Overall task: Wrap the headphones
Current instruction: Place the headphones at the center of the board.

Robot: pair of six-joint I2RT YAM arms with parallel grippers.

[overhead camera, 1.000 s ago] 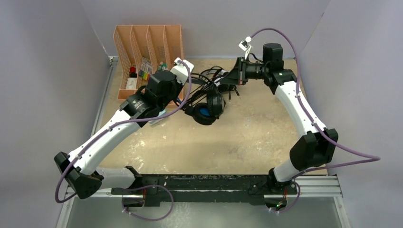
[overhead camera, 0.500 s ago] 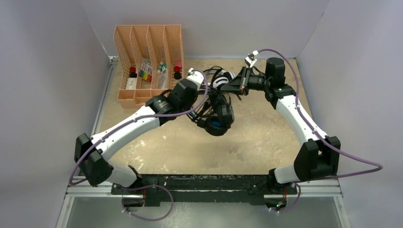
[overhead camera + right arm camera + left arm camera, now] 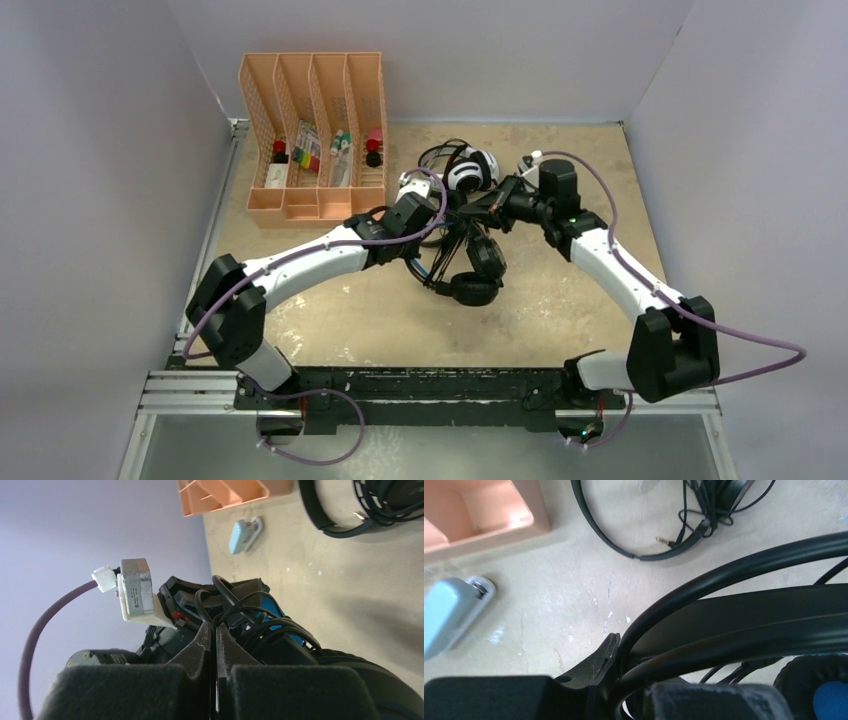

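Bare tabletop is below and back from my left gripper, clear of the slim all-black headphones (image 3: 644,557). My left gripper needs to lower the headband back there next and release it.
The black headphones with the blue headband (image 3: 478,275) hang between my two grippers above the table's middle, ear cups lowest. My left gripper (image 3: 443,215) is shut on their black headband (image 3: 744,620); a blue ear pad (image 3: 830,700) shows beside it. My right gripper (image 3: 215,627) is shut on their thin black cable (image 3: 227,597), which is coiled over the blue band (image 3: 272,615). The white-and-black headphones (image 3: 470,170) lie behind the grippers. The slim all-black headphones (image 3: 644,557) lie on the table with their cable bunched.
An orange slotted organiser (image 3: 312,75) with small items stands at the back left. A small light-blue object (image 3: 449,612) lies on the table near the organiser's base and also shows in the right wrist view (image 3: 244,535). Grey walls close three sides.
Both arms have carried the blue-band headphones from beside the organiser toward the table's middle and nearer me. The left arm swung right and the right wrist dropped lower.
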